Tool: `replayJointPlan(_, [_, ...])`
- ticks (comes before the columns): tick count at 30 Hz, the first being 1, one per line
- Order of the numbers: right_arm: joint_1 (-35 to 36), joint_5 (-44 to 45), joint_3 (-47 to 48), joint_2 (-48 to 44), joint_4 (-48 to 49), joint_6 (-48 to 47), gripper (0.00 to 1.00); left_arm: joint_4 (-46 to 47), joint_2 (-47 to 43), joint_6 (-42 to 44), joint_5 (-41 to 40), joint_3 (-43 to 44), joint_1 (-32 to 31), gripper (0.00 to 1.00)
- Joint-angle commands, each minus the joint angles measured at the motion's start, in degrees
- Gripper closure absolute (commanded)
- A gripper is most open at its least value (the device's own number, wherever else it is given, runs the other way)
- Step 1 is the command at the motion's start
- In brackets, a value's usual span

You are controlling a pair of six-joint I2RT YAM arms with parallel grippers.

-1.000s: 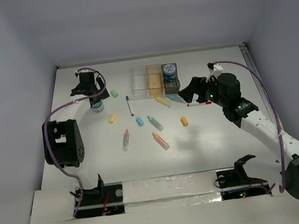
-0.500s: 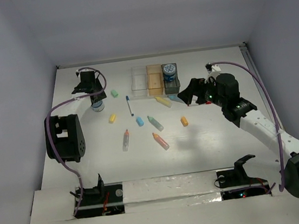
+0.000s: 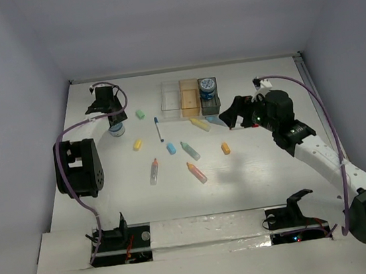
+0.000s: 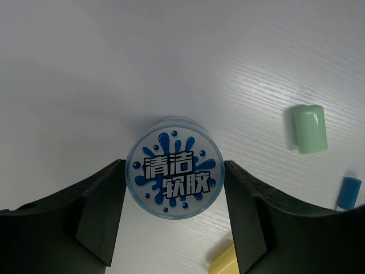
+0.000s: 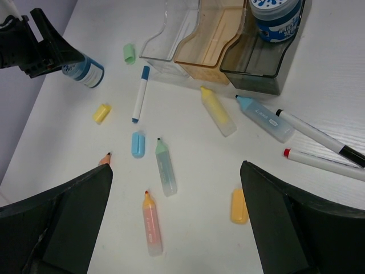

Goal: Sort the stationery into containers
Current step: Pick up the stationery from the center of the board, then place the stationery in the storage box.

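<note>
I will next raise my left gripper and move it across to the dark grey bin's near end (image 3: 210,106), to its right in the top view, and let go beside the matching jar.
My left gripper (image 3: 114,118) stands at the far left of the table, its jaws closed against both sides of a round blue-white jar (image 4: 174,174), also seen from above (image 3: 116,128). My right gripper (image 3: 232,113) is open and empty, hovering just right of the three joined containers: clear (image 3: 170,98), orange (image 3: 189,98) and dark grey (image 3: 213,106). A second jar (image 3: 207,85) sits in the dark grey bin. In the right wrist view the gripper (image 5: 177,217) spans a green marker (image 5: 165,168), an orange-pink marker (image 5: 151,225) and an orange cap (image 5: 239,205).
Loose on the table: green cap (image 3: 140,114), blue-capped pen (image 3: 158,128), yellow cap (image 3: 137,144), blue cap (image 3: 171,148), orange-tipped marker (image 3: 154,171), yellow marker (image 3: 200,124). A blue marker (image 5: 265,119), a black-tipped pen (image 5: 319,136) and a red-capped pen (image 5: 322,164) lie under the right arm.
My left gripper and the jar have shifted slightly left and away. My right gripper has stayed in place and still partly covers the red-capped pen in the top view.
</note>
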Motion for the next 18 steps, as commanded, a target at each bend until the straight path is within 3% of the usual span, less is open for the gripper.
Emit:
replayJointPlan(1, [0.2,0.8,0.2,-2.0,0.0,-0.9,0.0,-2.4,-4.0,0.0,1.1,3.7,0.3,0.86])
replayJointPlan(4, [0.2,0.8,0.5,-2.0,0.0,-0.9,0.0,-4.7,-8.5,0.0,2.1,7.4,-0.3,0.86])
replayJointPlan(9, [0.2,1.9,0.6,-2.4,-0.3,-0.6,0.0,-9.0,-11.4,0.5,2.0,16.7,-6.5,0.84])
replayJointPlan(18, [0.2,12.8,-2.3,-8.9,-1.4,1.8,0.0,-6.9,-5.7,-2.1,3.5,30.8,-24.7,0.84])
